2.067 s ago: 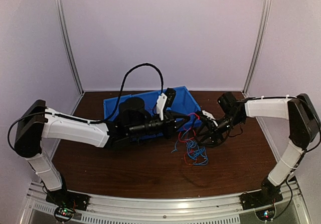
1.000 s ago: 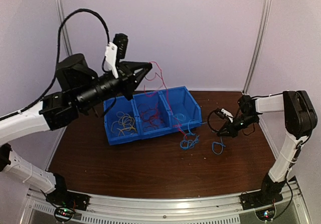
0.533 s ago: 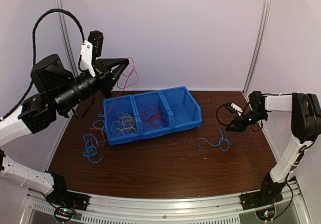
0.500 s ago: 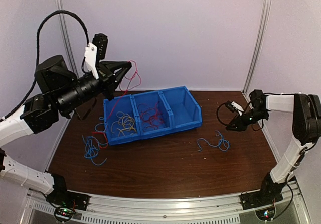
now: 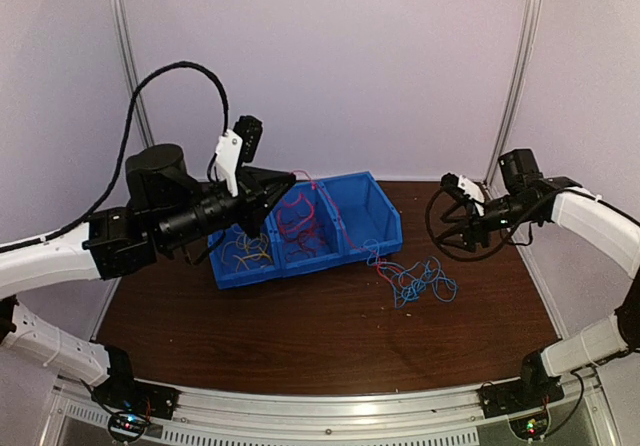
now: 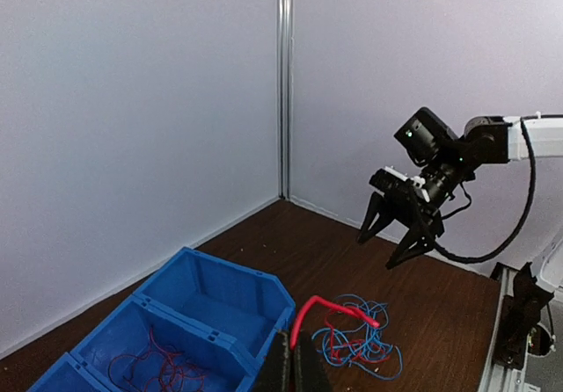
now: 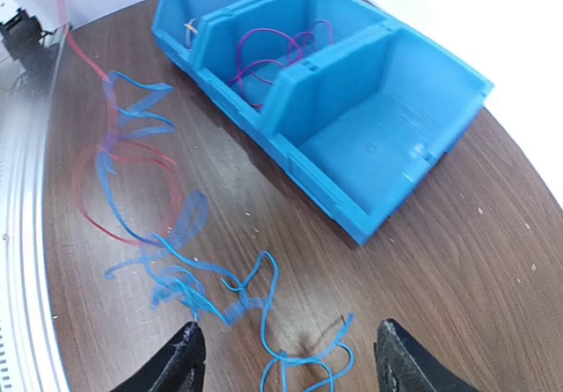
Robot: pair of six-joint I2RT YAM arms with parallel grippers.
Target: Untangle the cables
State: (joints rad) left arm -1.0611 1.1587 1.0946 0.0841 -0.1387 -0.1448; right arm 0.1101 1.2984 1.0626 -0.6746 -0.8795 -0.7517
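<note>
The blue cable (image 5: 437, 279) loops around the red cable that my left gripper holds. My right gripper needs to move down toward the tangle next, tilting its fingers down onto the blue one.
My left gripper (image 5: 290, 177) hangs above the blue bin (image 5: 392, 234), shut on a red cable (image 6: 330, 308). That cable runs down past the bin's right end into a loose tangle of blue and red cables (image 5: 415, 281) on the table. Yellow cables (image 5: 245, 251) lie in the bin's left compartment and red cables (image 5: 300, 221) in the middle one; the right compartment is empty. My right gripper (image 5: 450, 228) hovers to the right of the tangle, open and empty. In the right wrist view the blue cable (image 7: 193, 286) lies on the table under the spread fingers (image 7: 185, 361).
The three-compartment bin (image 7: 308, 172) stands at the back middle of the brown table (image 5: 300, 336). White walls and metal corner posts (image 5: 515, 76) close in the back and sides. A thick black arm cable (image 5: 180, 71) loops above the left arm.
The left gripper swung right and down over the bin, still shut on the red cable. A blue and red tangle now lies right of the bin. The right gripper opened and rose.
</note>
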